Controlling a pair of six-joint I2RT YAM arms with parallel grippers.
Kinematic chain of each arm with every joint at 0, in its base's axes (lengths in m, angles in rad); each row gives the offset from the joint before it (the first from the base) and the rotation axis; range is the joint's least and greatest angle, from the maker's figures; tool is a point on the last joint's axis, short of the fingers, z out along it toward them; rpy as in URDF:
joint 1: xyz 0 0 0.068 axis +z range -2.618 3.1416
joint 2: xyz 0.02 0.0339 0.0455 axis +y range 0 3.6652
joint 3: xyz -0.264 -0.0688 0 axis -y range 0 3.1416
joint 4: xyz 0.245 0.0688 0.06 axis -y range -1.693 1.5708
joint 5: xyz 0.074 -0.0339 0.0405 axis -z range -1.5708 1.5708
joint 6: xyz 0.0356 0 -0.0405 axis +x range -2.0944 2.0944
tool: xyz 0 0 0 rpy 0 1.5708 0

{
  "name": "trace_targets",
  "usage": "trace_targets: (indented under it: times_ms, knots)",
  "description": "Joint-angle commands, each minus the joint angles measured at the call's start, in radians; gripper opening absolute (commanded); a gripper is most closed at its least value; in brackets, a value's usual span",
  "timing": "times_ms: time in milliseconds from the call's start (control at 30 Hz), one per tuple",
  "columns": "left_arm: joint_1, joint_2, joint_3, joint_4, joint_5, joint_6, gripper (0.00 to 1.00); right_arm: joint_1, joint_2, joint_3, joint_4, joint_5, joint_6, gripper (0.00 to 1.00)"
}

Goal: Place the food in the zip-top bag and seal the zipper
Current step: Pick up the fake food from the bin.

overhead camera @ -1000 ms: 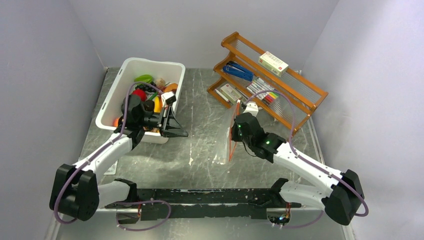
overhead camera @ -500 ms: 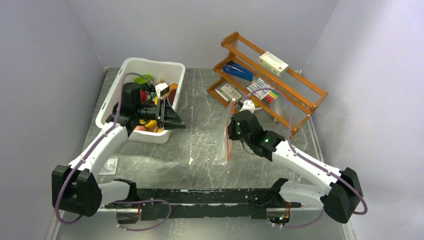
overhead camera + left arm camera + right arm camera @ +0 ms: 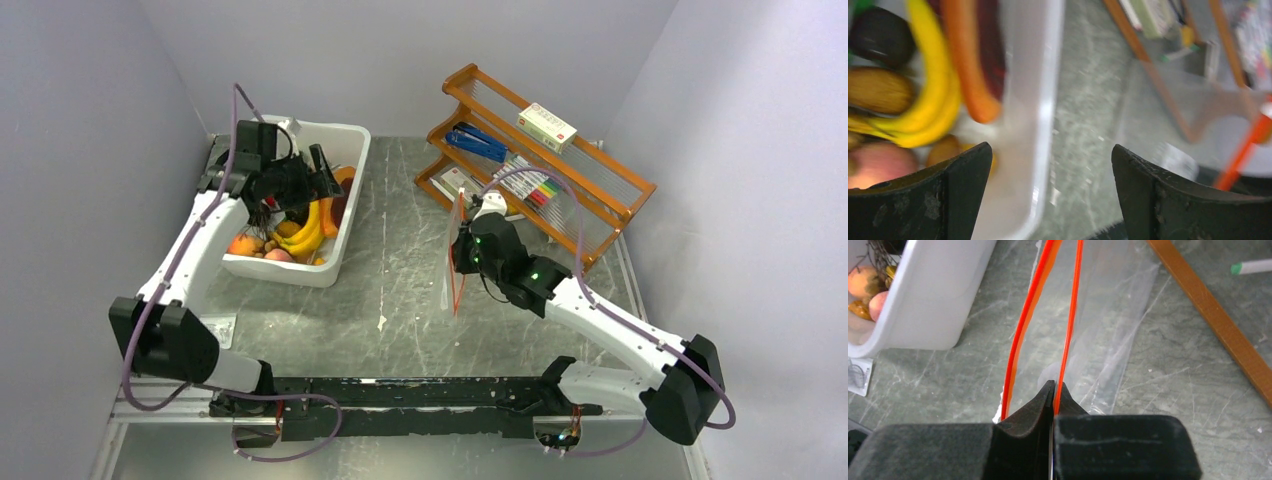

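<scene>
I need to lower my left gripper into the bin next, with its fingers on both sides of the orange-rimmed slab (image 3: 972,65) at its orange rim, and close it, because the slab lies uncovered along the bin's white side.
The food lies in a white bin (image 3: 335,262): a yellow banana bunch (image 3: 306,236), an orange-rimmed slab (image 3: 972,65) and round orange and red fruits (image 3: 245,243). My left gripper (image 3: 316,178) hangs open over the bin's right side with nothing between its fingers (image 3: 1050,147). My right gripper (image 3: 462,250) is shut on one lip of the zip-top bag (image 3: 450,285) and holds it upright above the table. The zipper (image 3: 1064,335) is open; its other orange-red lip (image 3: 1020,335) stands apart to the left.
A wooden rack (image 3: 560,170) with boxes, pens and blue tools stands at the back right, close behind the bag. The bin's white wall (image 3: 923,315) is left of the bag. A small paper (image 3: 220,330) lies by the left arm's base.
My left gripper rose from the bin's near right corner, moved farther back over the bin and opened. My right gripper lifted the bag slightly and shifted it a little left.
</scene>
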Motion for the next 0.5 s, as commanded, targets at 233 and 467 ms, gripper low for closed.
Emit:
trace_targets:
  times_ms: [233,467]
  knots:
    - [0.025,0.259,0.117,0.037,-0.326,0.082,0.58,-0.004,-0.022,0.023,0.043,-0.011,-0.06,0.0]
    - [0.024,0.392,0.169,0.078,-0.235,0.097,0.57,-0.004,-0.021,0.017,0.027,-0.033,-0.036,0.0]
